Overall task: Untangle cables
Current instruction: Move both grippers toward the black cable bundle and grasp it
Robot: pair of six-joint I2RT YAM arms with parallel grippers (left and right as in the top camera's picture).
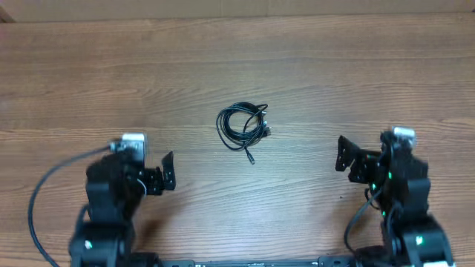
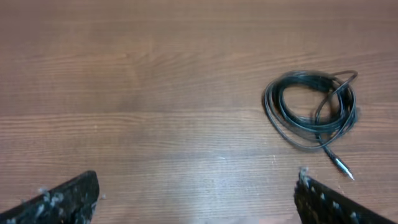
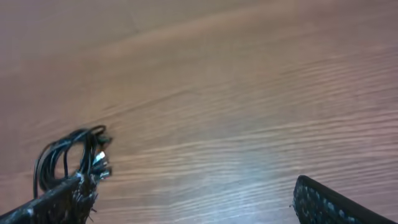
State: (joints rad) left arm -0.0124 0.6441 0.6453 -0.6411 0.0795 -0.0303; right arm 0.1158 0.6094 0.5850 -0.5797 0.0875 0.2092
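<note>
My left gripper is about to move outward over the coil and then down onto a piece of cable (image 1: 223,124) (image 2: 273,104), because the coil is farther out and to the side.
The cables (image 1: 260,126) are thin black cords wound into one small coil on the wooden table, midway between my two arms. One free plug end (image 1: 251,158) trails toward the near edge. My left gripper (image 1: 169,171) is open, raised and to the coil's left, holding nothing. In the left wrist view the coil (image 2: 272,107) lies to the upper right, well beyond the open gripper (image 2: 198,186). My right gripper (image 1: 343,154) is open, off to the coil's right. In the right wrist view the cables (image 3: 57,149) sit just behind the left fingertip of the gripper (image 3: 193,190).
The wooden table (image 1: 111,81) fills every view, and its far edge runs along the top of the overhead view. A thick black robot cable (image 1: 41,193) loops out from the left arm at the near left.
</note>
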